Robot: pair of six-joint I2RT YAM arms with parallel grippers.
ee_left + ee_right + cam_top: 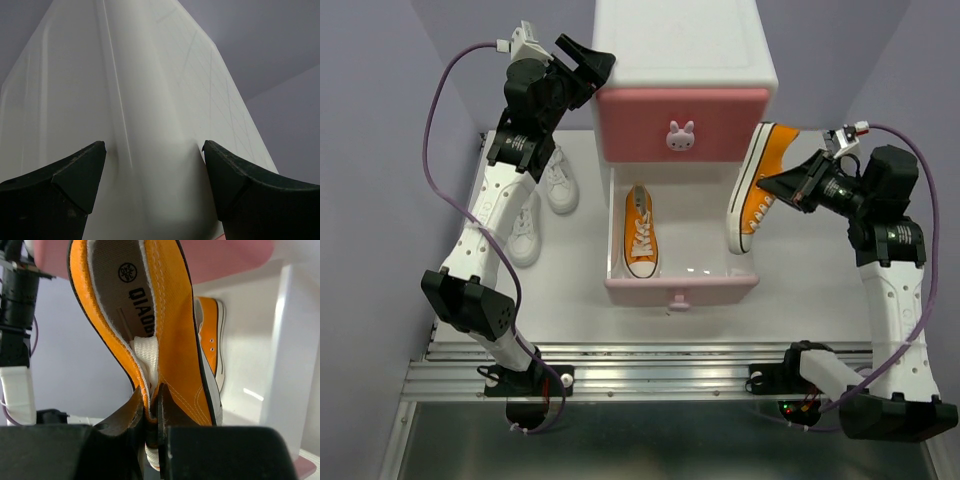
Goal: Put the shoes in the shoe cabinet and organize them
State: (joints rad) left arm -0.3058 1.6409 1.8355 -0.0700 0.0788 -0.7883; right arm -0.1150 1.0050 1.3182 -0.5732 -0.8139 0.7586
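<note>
I will next swing my right gripper to its left in the top view, lower to the bare drawer bottom and release the shoe beside its mate, the lying sneaker.
The shoe cabinet [685, 50] stands at the back, its paler pink lower drawer [680, 290] pulled open. One orange sneaker [640, 232] lies in that drawer. My right gripper [767, 183] is shut on the second orange sneaker [758, 185], holding it tilted in the air beside the drawer's right side; in the right wrist view my fingers [172, 405] pinch its side wall [175, 315]. My left gripper [595, 62] is open, its jaws astride the cabinet's upper left corner [150, 125]. The white pair [558, 178] lies left of the cabinet.
The second white sneaker [523, 235] lies beside the left arm. The darker pink upper drawer [682, 122] with its bunny knob [681, 135] is closed. A metal rail [650, 370] runs along the near table edge.
</note>
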